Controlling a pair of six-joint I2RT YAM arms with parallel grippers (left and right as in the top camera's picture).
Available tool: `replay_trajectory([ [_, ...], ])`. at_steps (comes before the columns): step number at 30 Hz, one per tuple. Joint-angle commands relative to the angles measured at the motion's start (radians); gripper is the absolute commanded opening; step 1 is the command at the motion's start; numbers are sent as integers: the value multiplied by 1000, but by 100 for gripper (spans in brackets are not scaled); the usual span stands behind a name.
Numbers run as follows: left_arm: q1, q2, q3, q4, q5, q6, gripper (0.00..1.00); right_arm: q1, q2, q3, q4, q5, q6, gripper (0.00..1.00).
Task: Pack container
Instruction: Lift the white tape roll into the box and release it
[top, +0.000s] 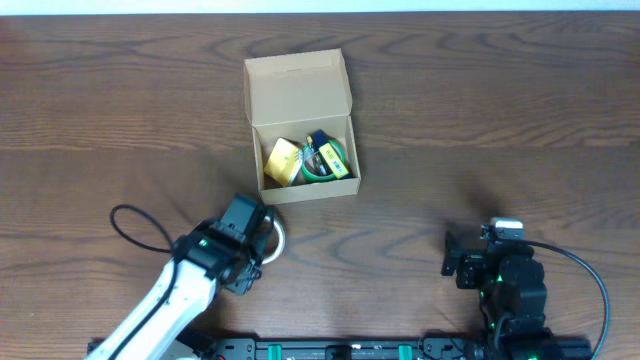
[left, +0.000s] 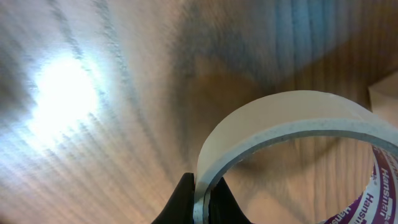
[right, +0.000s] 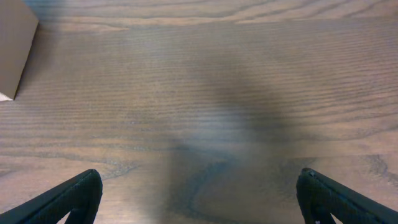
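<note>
My left gripper will next go up, move outward over the yellow pad, go down and open, because the white tape roll (top: 278, 240) is still outside the open container.
The tan cardboard container (top: 300, 95) stands open at the table's middle back, lid flap up. Inside lie a yellow pad (top: 283, 160), a green tape roll (top: 330, 160) and a blue item. My left gripper (top: 262, 238) is shut on the rim of a white tape roll (top: 278, 240), just in front of the box's near left corner. In the left wrist view the fingers (left: 202, 202) pinch the roll's wall (left: 286, 118), and the box corner (left: 387, 93) shows at the right edge. My right gripper (right: 199, 196) is open and empty above bare table at the front right (top: 470, 255).
The dark wooden table (top: 480, 120) spreads all around the box. A black cable (top: 135, 225) loops in the air from the left arm. The box's side wall (right: 13, 46) shows at the upper left of the right wrist view.
</note>
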Motion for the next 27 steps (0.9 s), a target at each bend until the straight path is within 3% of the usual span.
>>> replay_trajectory([
  [1,4,-100,-2,-59,19,106,5,-6,-6,-1,0,1,12,99],
  [6,4,-241,21,-77,11,292,6,-6,-6,-1,0,1,12,99],
  [11,4,-200,170,-74,-124,502,6,-6,-6,-1,0,1,12,99],
  [15,4,-90,364,-74,-274,722,6,-6,-6,-1,0,1,12,99],
  [21,5,138,602,-71,-359,1008,6,-6,-6,-1,0,1,12,99],
  [27,79,389,842,-122,-291,1096,6,-6,-6,-1,0,1,12,99],
])
